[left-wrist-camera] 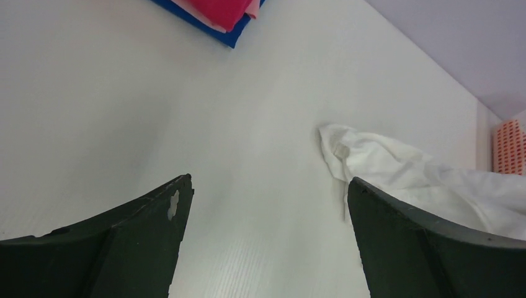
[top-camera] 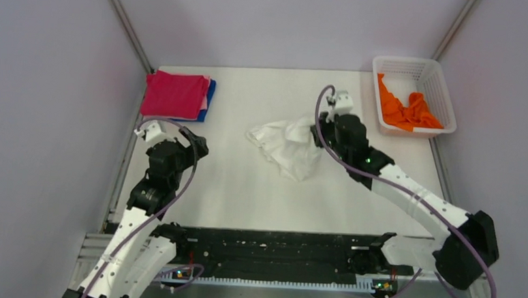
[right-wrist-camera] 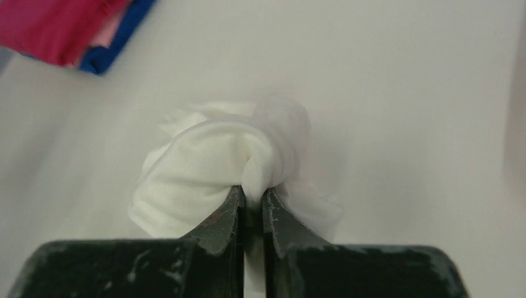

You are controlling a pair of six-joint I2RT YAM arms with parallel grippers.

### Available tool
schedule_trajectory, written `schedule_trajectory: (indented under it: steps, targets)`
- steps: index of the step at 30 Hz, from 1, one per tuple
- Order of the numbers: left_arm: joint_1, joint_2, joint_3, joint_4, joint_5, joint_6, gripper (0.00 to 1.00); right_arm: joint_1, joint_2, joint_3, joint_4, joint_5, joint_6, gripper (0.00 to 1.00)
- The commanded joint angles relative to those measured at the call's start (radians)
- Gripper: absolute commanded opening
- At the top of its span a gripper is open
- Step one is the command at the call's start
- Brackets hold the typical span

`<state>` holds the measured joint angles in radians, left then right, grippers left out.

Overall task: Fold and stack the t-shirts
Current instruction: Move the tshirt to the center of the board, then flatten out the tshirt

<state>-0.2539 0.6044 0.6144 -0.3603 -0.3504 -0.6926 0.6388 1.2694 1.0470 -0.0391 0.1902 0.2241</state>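
Note:
My left gripper moves to the right in the top view and down onto the t-shirt's end nearest the stack (top-camera: 256, 134) (left-wrist-camera: 334, 141) next, since it lies free.
A crumpled white t-shirt (top-camera: 285, 145) lies at the table's middle; no blue print shows on it. My right gripper (top-camera: 314, 132) is shut on a bunch of its cloth at its right edge, seen pinched between the jaws in the right wrist view (right-wrist-camera: 253, 189). The shirt also shows in the left wrist view (left-wrist-camera: 397, 167). My left gripper (top-camera: 154, 135) is open and empty over bare table at the left, its jaws wide apart (left-wrist-camera: 270, 186). A folded stack, magenta-red shirt (top-camera: 174, 94) on a blue one (top-camera: 211, 91), lies at the back left. An orange shirt (top-camera: 405, 108) lies in the basket.
The white lattice basket (top-camera: 434, 81) stands at the back right corner. Walls close in the table on three sides. A black rail (top-camera: 276, 255) runs along the near edge between the arm bases.

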Motion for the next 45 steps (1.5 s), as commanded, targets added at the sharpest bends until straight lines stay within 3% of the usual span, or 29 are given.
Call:
schedule_trajectory:
  steps: [1,2,3,4,7,13,18,30,34,39,40,41,42,43,45]
  targets:
    - [0.002,0.134,0.023,0.097,0.114,0.023,0.99,-0.003,-0.247,-0.282,0.079,0.222,0.148,0.36]
    - [0.002,0.174,0.029,0.117,0.134,0.029,0.99,-0.004,-0.283,-0.342,0.086,0.291,0.176,0.79]
    - [0.002,0.216,0.037,0.130,0.145,0.029,0.99,-0.005,-0.311,-0.387,0.087,0.352,0.193,0.96]
    - [0.002,0.260,0.050,0.147,0.164,0.029,0.99,-0.007,-0.331,-0.411,0.074,0.401,0.201,0.98]
    - [0.002,0.386,0.083,0.219,0.222,0.034,0.99,-0.007,-0.358,-0.386,-0.011,0.470,0.204,0.99]
    - [0.002,0.668,0.223,0.265,0.402,0.049,0.99,-0.007,-0.324,-0.324,-0.084,0.398,0.167,0.99]
    - [0.001,0.878,0.348,0.310,0.565,0.085,0.99,-0.010,-0.272,-0.320,-0.196,0.374,0.293,0.99]
    - [0.000,1.258,0.606,0.317,0.674,0.033,0.96,-0.128,-0.332,-0.493,-0.155,0.269,0.457,0.98]
    - [-0.001,1.347,0.646,0.376,0.798,0.002,0.83,-0.238,-0.344,-0.555,-0.127,0.112,0.512,0.97]
    - [-0.005,1.371,0.641,0.428,0.880,0.001,0.64,-0.254,-0.336,-0.582,-0.058,0.060,0.522,0.95]
    - [-0.008,1.369,0.635,0.437,0.886,0.000,0.53,-0.254,-0.325,-0.582,-0.042,0.059,0.522,0.95]
    - [-0.010,1.369,0.634,0.440,0.893,0.002,0.34,-0.253,-0.314,-0.582,-0.033,0.057,0.523,0.95]
    - [-0.011,1.368,0.634,0.439,0.895,0.000,0.07,-0.253,-0.299,-0.582,-0.020,0.056,0.524,0.94]
    - [-0.010,1.363,0.634,0.436,0.893,-0.004,0.00,-0.254,-0.281,-0.579,-0.013,0.062,0.526,0.93]
    - [-0.011,1.338,0.619,0.434,0.886,0.005,0.00,-0.254,-0.236,-0.567,0.002,0.057,0.531,0.89]
